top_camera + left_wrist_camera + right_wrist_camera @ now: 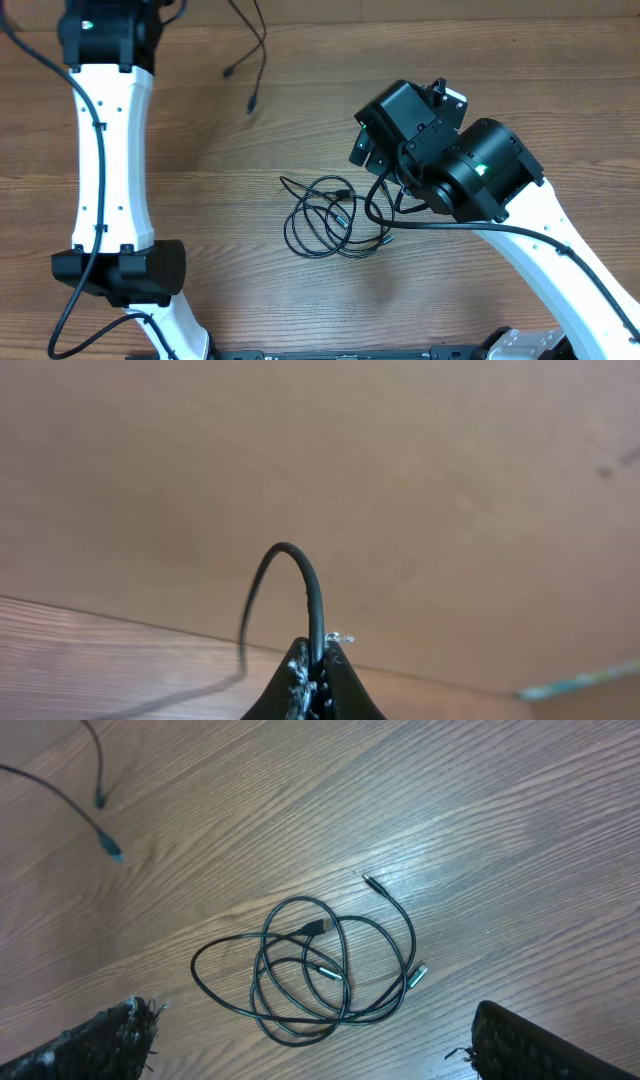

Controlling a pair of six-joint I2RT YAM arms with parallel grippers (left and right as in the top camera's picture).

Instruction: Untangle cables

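My left gripper carries the cable to the left side of the table in the overhead view next and lowers to release it, since bare table lies below there.
A tangle of thin black cables [325, 218] lies looped on the wooden table at the middle; it also shows in the right wrist view [305, 970] with silver-tipped plugs. My right gripper [310, 1045] hovers above it, open and empty. Another thin black cable [250, 55] runs from the top edge with two plug ends on the table. My left gripper [318, 678] is shut on this cable [300, 575], which arcs up out of the jaws and trails down to the table. In the overhead view the left gripper's fingers are out of view at the top left.
The left arm [110, 150] spans the table's left side. The right arm [520, 220] comes in from the lower right. The separated cable's plug ends show at the upper left of the right wrist view [105, 845].
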